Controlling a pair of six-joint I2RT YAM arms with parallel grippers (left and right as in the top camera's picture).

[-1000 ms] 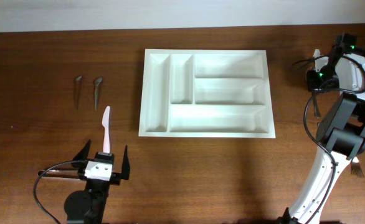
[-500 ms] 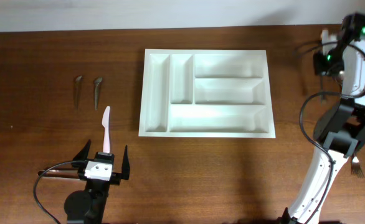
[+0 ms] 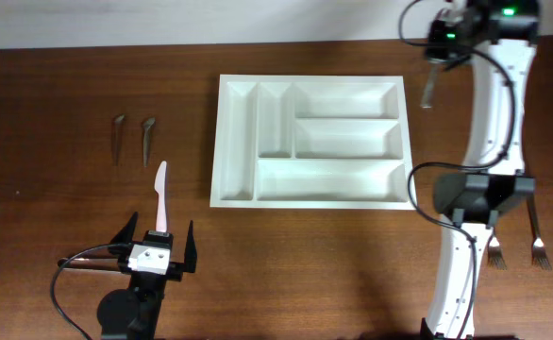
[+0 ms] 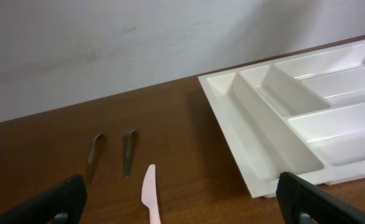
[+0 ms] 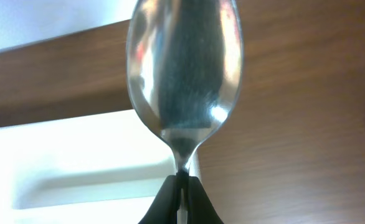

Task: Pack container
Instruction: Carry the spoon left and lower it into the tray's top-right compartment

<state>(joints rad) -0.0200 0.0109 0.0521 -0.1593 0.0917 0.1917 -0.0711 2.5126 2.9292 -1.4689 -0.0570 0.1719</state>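
Note:
I will next swing my right gripper to its left in the overhead view, over the container's bare far compartment [image 3: 345, 97] [image 5: 95, 152] below it, turn the spoon lengthwise, lower it and release it.
The container [image 3: 217, 142], a white tray with five bare compartments, lies mid-table; its rim [image 4: 232, 130] shows in the left wrist view and a corner [image 5: 76, 162] in the right wrist view. My right gripper [image 3: 435, 52] hangs just beyond the container's back right corner, shut on a metal spoon [image 3: 428, 90]. In the right wrist view the fingers [image 5: 181, 186] pinch the neck of that spoon [image 5: 184, 68]. My left gripper [image 3: 159, 247] stands open near the front left. A pink plastic knife [image 3: 161, 194] lies before it, its handle end reaching between the open fingers [image 4: 182, 202].
Two grey spoons [image 3: 117, 137] [image 3: 147, 137] lie side by side at the far left, the pair also in the left wrist view [image 4: 93, 155] [image 4: 128, 152]. Two forks [image 3: 536, 231] [image 3: 494, 250] lie at the right beside the right arm's base.
The right arm has swung up and to the left with the spoon, from the table's right edge to the container's back right corner. The left arm has not moved.

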